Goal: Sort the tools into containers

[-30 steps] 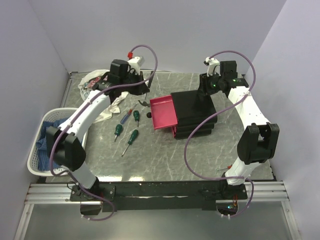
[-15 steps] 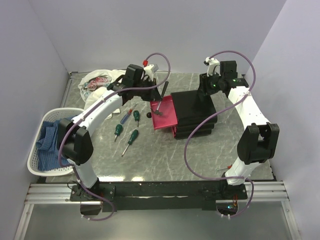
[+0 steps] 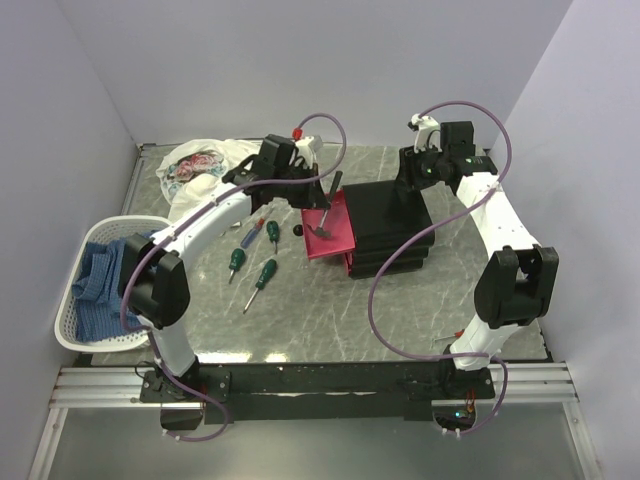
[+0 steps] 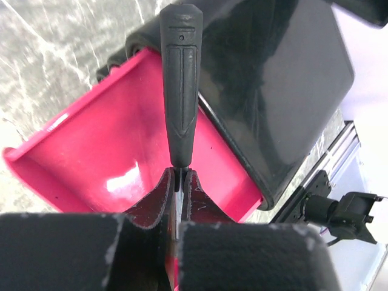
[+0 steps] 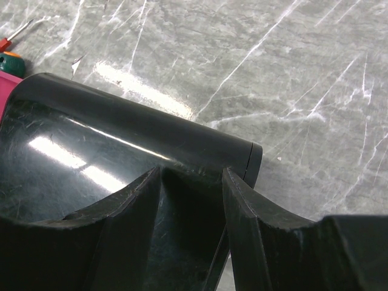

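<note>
My left gripper comes down toward the drawer's bare bottom next and releases the hammer's metal stem there, since the pink drawer stands open beneath the hammer.
My left gripper is shut on the thin metal shaft of the small hammer. Its black handle sticks out past the fingertips, hanging over the open pink drawer of the black drawer unit. My right gripper is open, its fingers spread on the unit's glossy top near the back edge. Three green-handled screwdrivers and a slim red-and-blue one lie on the table left of the drawer.
A white patterned cloth lies at the back left. A white lattice basket with blue cloth stands at the left edge. A small round black piece lies just left of the drawer. Walls close in the table.
My left arm has swung to the right from beside the cloth, carrying the hammer until it hangs over the open pink drawer. The right arm has stayed still.
</note>
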